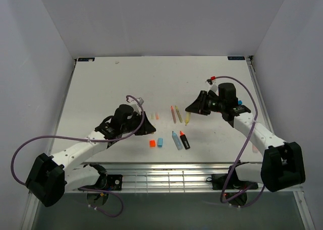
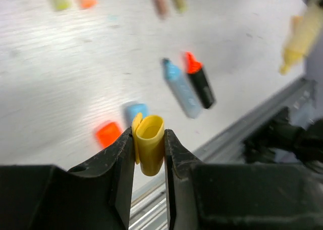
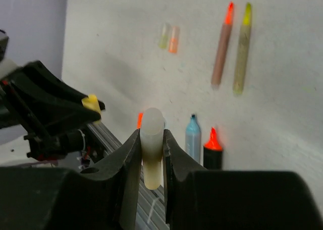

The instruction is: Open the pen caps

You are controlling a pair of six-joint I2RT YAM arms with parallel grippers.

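Note:
The left gripper moves down and back to the bare tabletop by the orange cap's free side (image 1: 146,146) (image 2: 83,153) next, since this lies below and back from it.
My left gripper (image 2: 149,139) is shut on a yellow pen cap (image 2: 150,144), held above the table with its open end facing the camera. My right gripper (image 3: 152,144) is shut on a pale yellow marker barrel (image 3: 152,139); from the left wrist that barrel (image 2: 303,38) hangs uncapped at the right edge. In the top view the two grippers (image 1: 145,125) (image 1: 193,109) are apart. An orange cap (image 1: 152,143) and a blue cap (image 1: 160,141) lie side by side on the table. Two tiny pale caps (image 1: 151,116) (image 1: 157,116) lie further back.
An uncapped blue marker (image 1: 177,139) and a black marker with an orange tip (image 1: 184,140) lie next to each other right of the loose caps. Two thin pens (image 1: 173,114) (image 1: 178,114) lie behind them. A metal rail (image 1: 151,177) runs along the near table edge.

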